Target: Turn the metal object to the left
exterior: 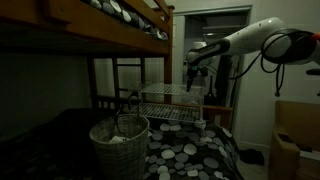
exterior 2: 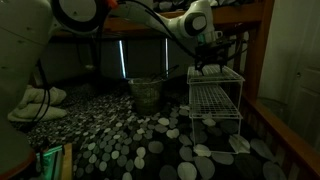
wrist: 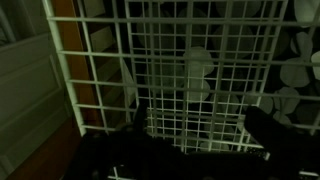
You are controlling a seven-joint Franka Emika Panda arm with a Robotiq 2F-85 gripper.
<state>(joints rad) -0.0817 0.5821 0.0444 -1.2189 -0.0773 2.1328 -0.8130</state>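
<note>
The wire grid of the rack's top shelf (exterior 2: 212, 72) (wrist: 193, 132) is already below my gripper's open, empty fingers. I will move my gripper down onto it next and close there.
The white wire-grid rack (exterior: 172, 103) stands on the pebble-patterned bed cover, and it shows in both exterior views (exterior 2: 214, 96). My gripper (exterior: 193, 84) hangs right over the rack's top tier near one end (exterior 2: 209, 63). In the wrist view the top grid (wrist: 180, 60) fills the picture. The two dark fingers stand wide apart at the bottom, so the gripper (wrist: 200, 128) is open with nothing between them. I cannot tell whether the fingertips touch the wire.
A round woven laundry basket (exterior: 119, 143) stands beside the rack, also in an exterior view (exterior 2: 147, 93). A dark wooden bunk bed (exterior: 110, 30) and its ladder (exterior: 128, 80) rise behind. A tan armchair stands at the side. The room is dim.
</note>
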